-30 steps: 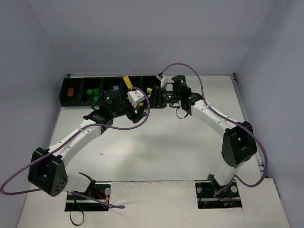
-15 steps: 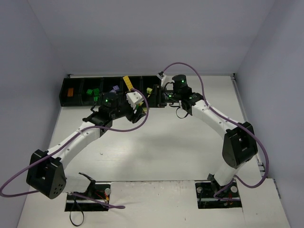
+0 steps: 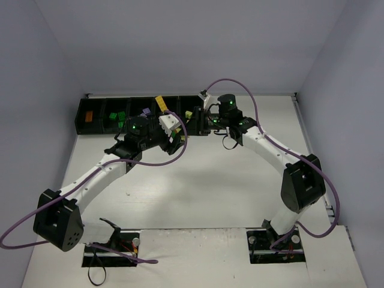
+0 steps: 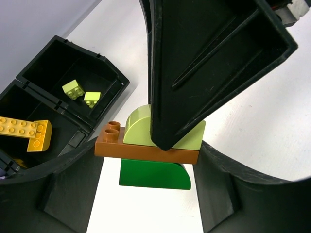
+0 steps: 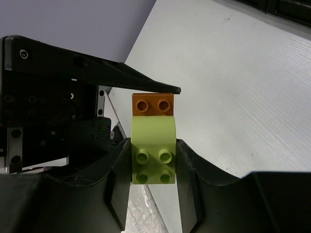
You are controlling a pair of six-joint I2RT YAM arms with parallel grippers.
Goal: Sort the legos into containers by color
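I need to pull the matching brick off the plate with my right gripper next. Then I need to carry it outward over the lime bricks' bin [image 3: 189, 112] and let it go.
A small stack of legos hangs between my two grippers just in front of the containers [image 3: 102, 123]. It is a lime arched brick [image 5: 153, 145] on an orange-brown plate [image 4: 146, 150], with a dark green curved brick [image 4: 154, 174] beneath. My left gripper [image 4: 148, 165] is shut on the orange-brown plate; it also shows in the top view [image 3: 181, 135]. My right gripper [image 5: 153, 167] is shut on the lime brick's sides; it also shows in the top view [image 3: 197, 125]. One of its fingers [image 4: 204, 63] covers part of the lime brick.
The row of black bins runs along the back wall. They hold an orange brick [image 3: 89, 115], green and lime bricks [image 3: 120, 117], lilac ones [image 3: 144, 112], and a yellow brick [image 3: 161, 103]. Two lime bricks [image 4: 73, 89] lie in the nearest bin, and a yellow brick [image 4: 26, 132] in the one beside it.
My left arm has shifted slightly to the left with the stack still held. The right arm has hardly moved.
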